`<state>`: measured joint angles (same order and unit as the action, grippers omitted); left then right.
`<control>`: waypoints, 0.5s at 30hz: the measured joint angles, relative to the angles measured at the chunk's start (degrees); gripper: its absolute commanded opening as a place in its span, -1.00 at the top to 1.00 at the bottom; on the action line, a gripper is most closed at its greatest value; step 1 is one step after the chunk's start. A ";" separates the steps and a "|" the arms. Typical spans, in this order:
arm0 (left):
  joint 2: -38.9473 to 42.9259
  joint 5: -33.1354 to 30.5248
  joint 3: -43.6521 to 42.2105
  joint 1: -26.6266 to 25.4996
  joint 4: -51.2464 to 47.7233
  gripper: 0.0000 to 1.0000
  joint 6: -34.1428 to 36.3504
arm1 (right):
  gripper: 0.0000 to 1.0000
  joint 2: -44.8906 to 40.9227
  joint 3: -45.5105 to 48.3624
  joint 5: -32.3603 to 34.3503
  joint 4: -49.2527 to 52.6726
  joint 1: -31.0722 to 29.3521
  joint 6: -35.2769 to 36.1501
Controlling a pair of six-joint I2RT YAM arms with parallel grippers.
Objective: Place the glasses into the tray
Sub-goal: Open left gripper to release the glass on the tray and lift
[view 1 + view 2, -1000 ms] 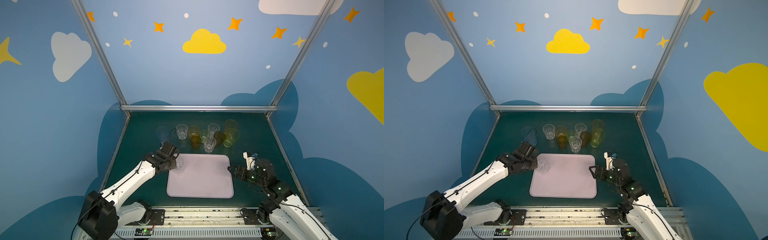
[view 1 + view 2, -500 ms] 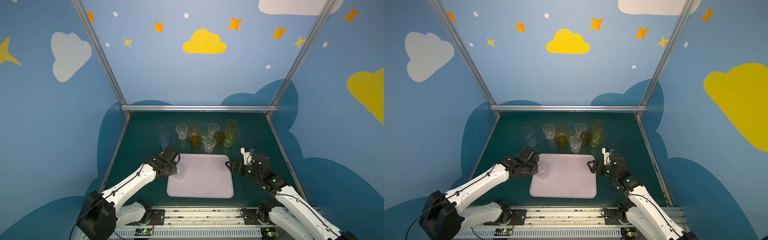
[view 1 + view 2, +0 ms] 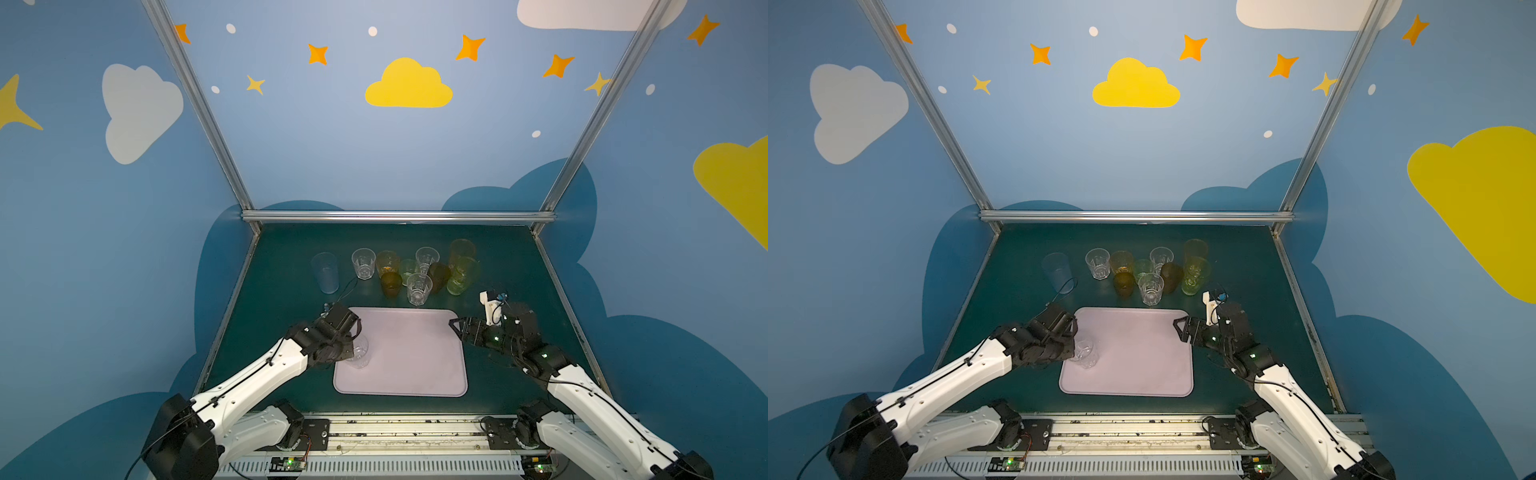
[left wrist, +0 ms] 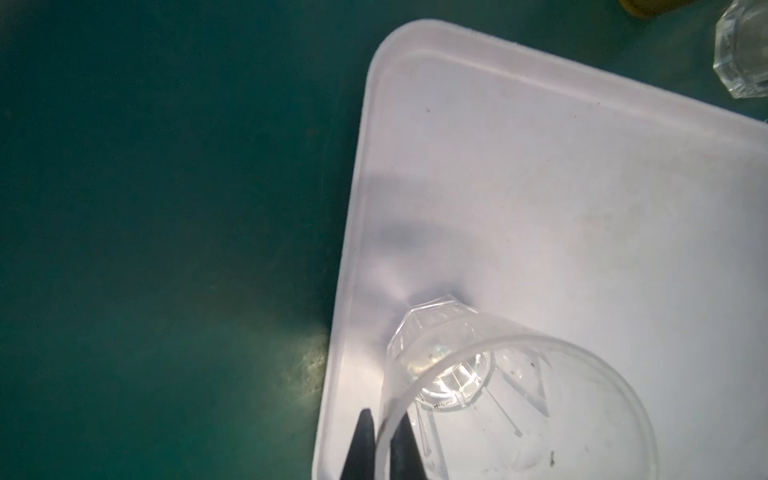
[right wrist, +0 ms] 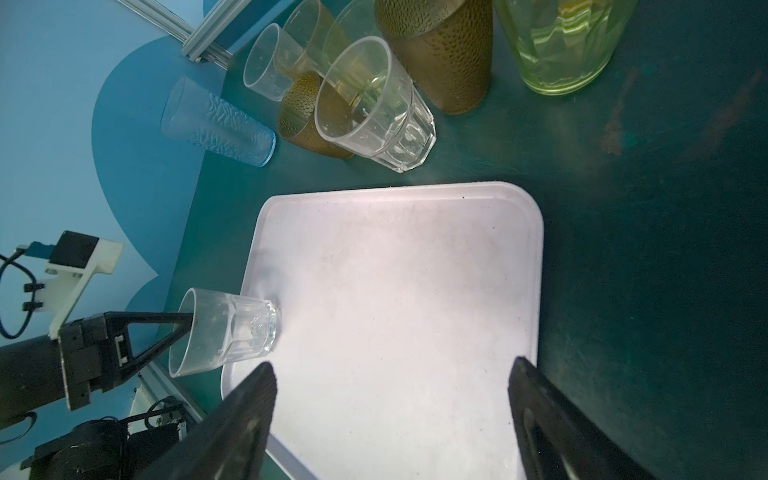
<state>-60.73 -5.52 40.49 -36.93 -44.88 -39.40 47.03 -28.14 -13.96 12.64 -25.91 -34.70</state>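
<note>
The tray's near corner (image 3: 345,380) lies farther back. My left gripper will next pull the glass back toward it and let go of the glass's rim, which leaves room for the glasses behind.
My left gripper (image 3: 353,347) (image 4: 382,415) is shut on the rim of a short clear faceted glass (image 3: 358,356) (image 5: 232,328), one finger inside and one outside. The glass stands upright and its base looks to rest on the lilac-pink tray (image 3: 415,374) (image 4: 582,208) just inside the left rim. My right gripper (image 3: 453,326) (image 5: 392,365) hangs open and holds nothing, over the tray's far right corner. Several other glasses stand on the table behind the tray, among them a tall pale blue one (image 3: 325,272), a clear one (image 3: 419,289) and a yellow-green one (image 3: 462,276).
The green table top (image 3: 291,291) is walled by blue panels on three sides with a metal rail (image 3: 395,216) at the back. The group of glasses stands close to the tray's far edge. A yellow-green glass (image 5: 440,54) is nearest my right gripper.
My left gripper has carried the clear glass toward the front and lowered it onto the tray's left side. The right gripper has moved slightly back toward the tray's far right corner, still open.
</note>
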 measured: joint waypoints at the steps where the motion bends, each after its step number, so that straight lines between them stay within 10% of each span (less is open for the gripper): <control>1: 0.81 0.00 -0.31 -0.07 -0.70 0.92 -0.39 | -0.73 0.07 0.00 0.00 -0.02 0.00 0.00; 15: 2.95 -3.61 -0.96 -6.40 -5.03 0.92 -7.39 | -0.73 1.33 0.00 0.61 -0.33 0.00 0.00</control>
<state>-57.78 -9.13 39.53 -43.33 -49.91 -46.78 48.36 -28.14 -13.34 12.32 -25.91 -34.70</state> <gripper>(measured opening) 0.058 0.865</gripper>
